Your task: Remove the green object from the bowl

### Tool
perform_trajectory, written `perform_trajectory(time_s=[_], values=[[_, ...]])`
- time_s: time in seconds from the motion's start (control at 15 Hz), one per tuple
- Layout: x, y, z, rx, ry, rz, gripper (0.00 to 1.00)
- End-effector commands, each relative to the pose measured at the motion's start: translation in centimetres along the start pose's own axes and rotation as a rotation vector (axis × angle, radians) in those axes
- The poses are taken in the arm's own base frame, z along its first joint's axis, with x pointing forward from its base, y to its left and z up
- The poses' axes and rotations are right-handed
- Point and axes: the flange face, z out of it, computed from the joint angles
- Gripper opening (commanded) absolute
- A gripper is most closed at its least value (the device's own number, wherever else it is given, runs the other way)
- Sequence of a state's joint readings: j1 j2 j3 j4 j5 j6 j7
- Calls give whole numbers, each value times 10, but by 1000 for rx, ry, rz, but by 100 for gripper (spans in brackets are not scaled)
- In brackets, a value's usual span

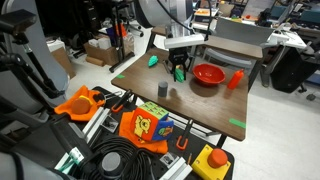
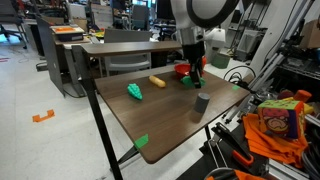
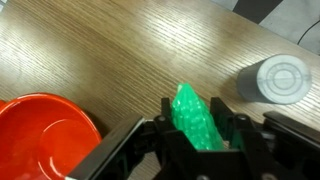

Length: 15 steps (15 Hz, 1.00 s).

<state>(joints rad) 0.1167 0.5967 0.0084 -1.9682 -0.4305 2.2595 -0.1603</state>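
I will next bring the green object down onto the wood with my gripper, and then I will let go of it there.
In the wrist view my gripper (image 3: 197,128) is shut on the green object (image 3: 190,108), a bright light-green bumpy lump held between the two black fingers above the wooden table. The red bowl (image 3: 40,135) lies just to the left of the fingers and looks empty where it shows. In both exterior views the gripper (image 1: 179,70) (image 2: 195,75) hangs just above the table beside the bowl (image 1: 208,74) (image 2: 181,70), with a bit of green between the fingers.
A grey cylinder (image 3: 277,80) (image 1: 163,90) (image 2: 201,102) stands close to the gripper. A teal-green bunch of grapes (image 1: 152,60) (image 2: 134,92), a yellow item (image 2: 157,80) and a slim red-orange object (image 1: 237,79) are on the table. Green tape marks (image 1: 237,123) (image 2: 141,141) sit at the edges.
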Motion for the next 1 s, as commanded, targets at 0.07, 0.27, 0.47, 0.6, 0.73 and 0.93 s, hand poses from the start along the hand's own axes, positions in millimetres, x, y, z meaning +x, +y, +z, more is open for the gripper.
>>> perform_trajectory(time_s=[0.07,0.27,0.47,0.6,0.73,0.93], values=[[19,9,31,-3,-52,-24,19],[26,13,47,7,-72,-21,19],[28,18,54,4,-74,-12,19],[24,16,55,6,-93,-14,69],[20,15,53,-6,-117,-21,75],[9,10,40,21,-128,-4,98]])
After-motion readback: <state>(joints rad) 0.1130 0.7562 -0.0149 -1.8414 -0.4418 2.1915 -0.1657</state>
